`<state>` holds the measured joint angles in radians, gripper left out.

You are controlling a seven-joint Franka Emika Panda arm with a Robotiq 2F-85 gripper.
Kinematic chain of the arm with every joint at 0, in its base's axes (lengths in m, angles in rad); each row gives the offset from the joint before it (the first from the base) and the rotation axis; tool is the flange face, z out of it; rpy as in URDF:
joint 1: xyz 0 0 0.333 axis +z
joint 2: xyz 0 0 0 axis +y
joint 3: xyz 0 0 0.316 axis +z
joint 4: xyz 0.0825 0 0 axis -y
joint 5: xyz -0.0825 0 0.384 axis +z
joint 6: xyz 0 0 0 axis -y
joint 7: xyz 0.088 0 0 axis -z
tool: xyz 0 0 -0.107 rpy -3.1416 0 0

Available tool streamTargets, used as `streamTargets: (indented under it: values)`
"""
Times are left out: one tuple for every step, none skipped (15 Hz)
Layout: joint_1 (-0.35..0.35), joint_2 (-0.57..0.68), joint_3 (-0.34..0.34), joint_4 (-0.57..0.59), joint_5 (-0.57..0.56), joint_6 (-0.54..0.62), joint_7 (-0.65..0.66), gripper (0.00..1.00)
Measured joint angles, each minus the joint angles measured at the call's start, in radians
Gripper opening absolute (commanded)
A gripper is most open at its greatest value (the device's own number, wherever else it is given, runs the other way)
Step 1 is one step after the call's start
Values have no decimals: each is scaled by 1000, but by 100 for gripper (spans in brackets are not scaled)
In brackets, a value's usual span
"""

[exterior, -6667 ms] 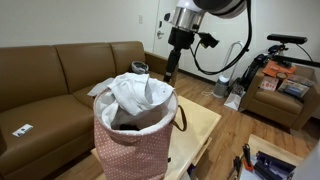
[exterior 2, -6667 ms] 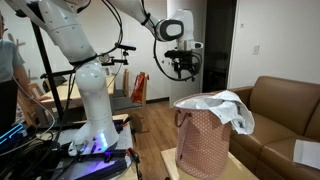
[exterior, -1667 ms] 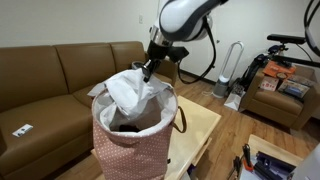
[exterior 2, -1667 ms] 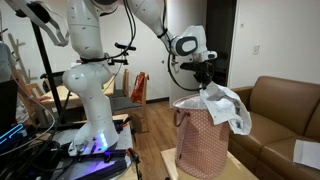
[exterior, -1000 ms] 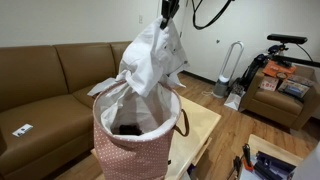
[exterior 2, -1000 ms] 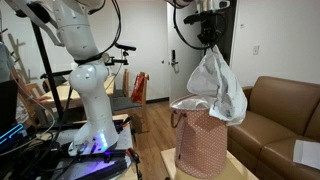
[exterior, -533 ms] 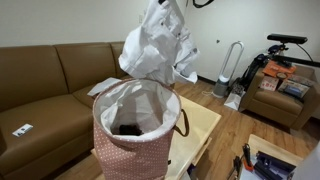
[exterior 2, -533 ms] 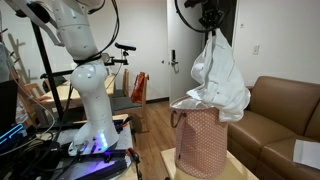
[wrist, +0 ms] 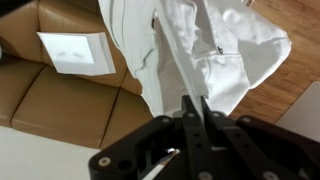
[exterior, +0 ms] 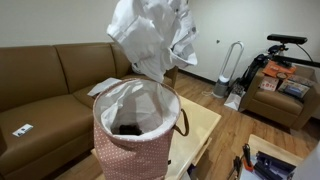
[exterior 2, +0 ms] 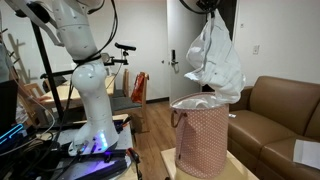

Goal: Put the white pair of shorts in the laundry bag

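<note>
The gripper needs to move back and down toward the bag's opening next, because the shorts (exterior: pixel 150 38) hang over the bag's rim on the sofa side.
The white pair of shorts (exterior: pixel 150 38) hangs high in the air above the laundry bag (exterior: pixel 133 135), the lower end down at its rim in both exterior views. The bag is a pink dotted fabric bag (exterior 2: pixel 201 138) with a white lining, standing open on a light wooden table (exterior: pixel 200 128). In the wrist view my gripper (wrist: pixel 196 103) is shut on a bunch of the shorts' cloth (wrist: pixel 210 45), which hangs away from the fingers. The gripper itself is near the top edge or out of frame in the exterior views.
A brown leather sofa (exterior: pixel 45 80) runs behind the bag, with a white paper (wrist: pixel 75 53) on its seat. The robot base (exterior 2: pixel 85 95) and cables stand beside the table. An armchair with clutter (exterior: pixel 285 90) and a vacuum (exterior: pixel 228 75) stand across the wooden floor.
The shorts have been lifted up out of the bag's mouth and now hang above it, swinging slightly sideways. The gripper has closed on them.
</note>
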<state>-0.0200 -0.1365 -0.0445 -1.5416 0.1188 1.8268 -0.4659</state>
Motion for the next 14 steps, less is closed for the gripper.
streamTargets:
  values:
    - [2, 0, 0, 20, 0, -11, -1, 1]
    - [4, 0, 0, 40, 3, -25, -2, 1]
    - [7, 0, 0, 58, 6, -40, -4, 1]
    - [12, -1, 0, 75, 7, -56, -6, 1]
    - [16, -1, 0, 88, 7, -74, -9, 1]
    - [21, -2, 0, 96, 8, -97, -15, 1]
    - [27, -2, 1, 98, 8, -119, -20, 1]
    - [31, -2, 2, 97, 10, -144, -25, 1]
    - [37, -2, 2, 94, 13, -167, -32, 1]
    - [41, -2, 3, 89, 21, -189, -42, 1]
    - [45, -3, 3, 80, 34, -207, -54, 1]
    - [50, -4, 3, 66, 51, -222, -67, 1]
    - [54, -7, 4, 48, 69, -230, -82, 1]
    - [57, -11, 4, 25, 85, -231, -93, 1]
